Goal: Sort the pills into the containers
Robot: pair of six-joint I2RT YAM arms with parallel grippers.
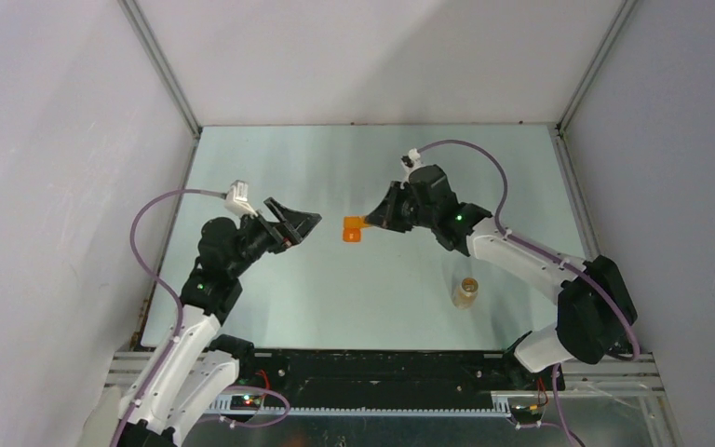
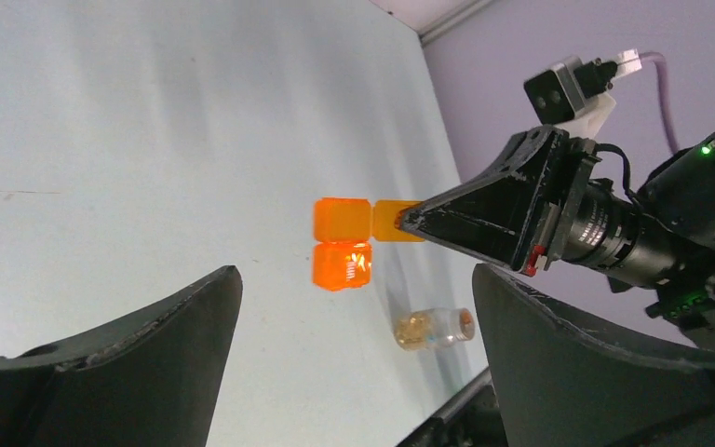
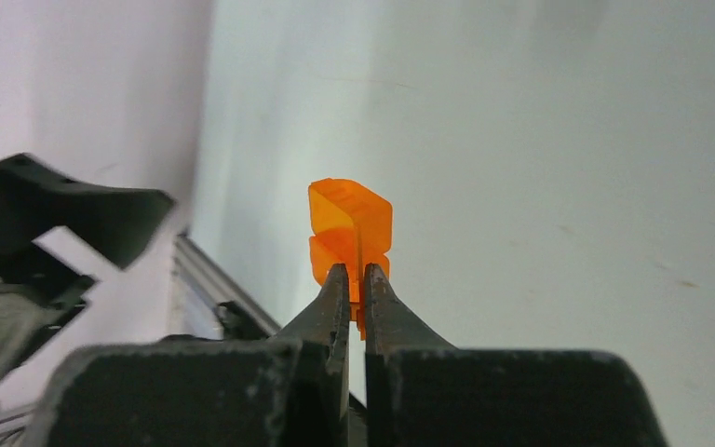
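The opened box hangs in the air, so my right gripper should next move down and back toward the bare tabletop beside the vial to let go of the flap.
The bright orange box [image 1: 352, 229] is lifted over the middle of the table, its lid swung open into two orange halves [image 2: 342, 242]. My right gripper [image 1: 370, 223] is shut on a thin orange flap at the box's edge [image 3: 349, 223], and its fingertips [image 3: 336, 279] pinch that flap. My left gripper [image 1: 305, 230] hangs open to the left of the box, apart from it, with nothing between its fingers [image 2: 195, 317]. The pale see-through vial [image 1: 466, 292] stands near the right front; in the left wrist view the vial [image 2: 433, 328] has yellowish contents at its bottom. No separate pills can be made out.
Grey walls close in the pale table [image 1: 279, 289] on three sides. A black rail [image 1: 382, 372] runs along the near edge by the arm bases.
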